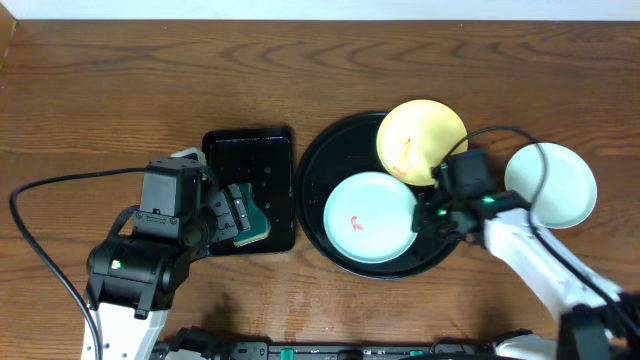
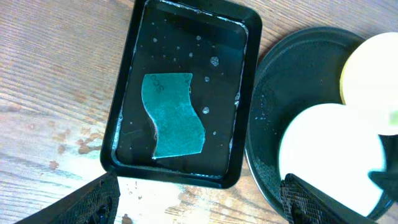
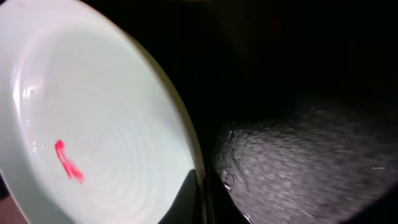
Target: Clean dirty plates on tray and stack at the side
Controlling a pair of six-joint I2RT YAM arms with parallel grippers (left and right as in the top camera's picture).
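My left gripper is open and will next go down into the rectangular tray, onto the middle of the teal sponge, because the held mint plate has a red smear.
On the round black tray lies a pale mint plate with a red smear. My right gripper is shut on this plate's right rim; the right wrist view shows one finger over the rim and one under it. A pale yellow plate, marked with a small red spot, leans on the tray's far right rim. A second mint plate rests on the table to the right of the tray. My left gripper hangs open over the near edge of the rectangular tray, holding nothing.
The small rectangular black tray holds water and a teal sponge lying flat. It sits just left of the round tray. Cables trail from both arms across the wooden table.
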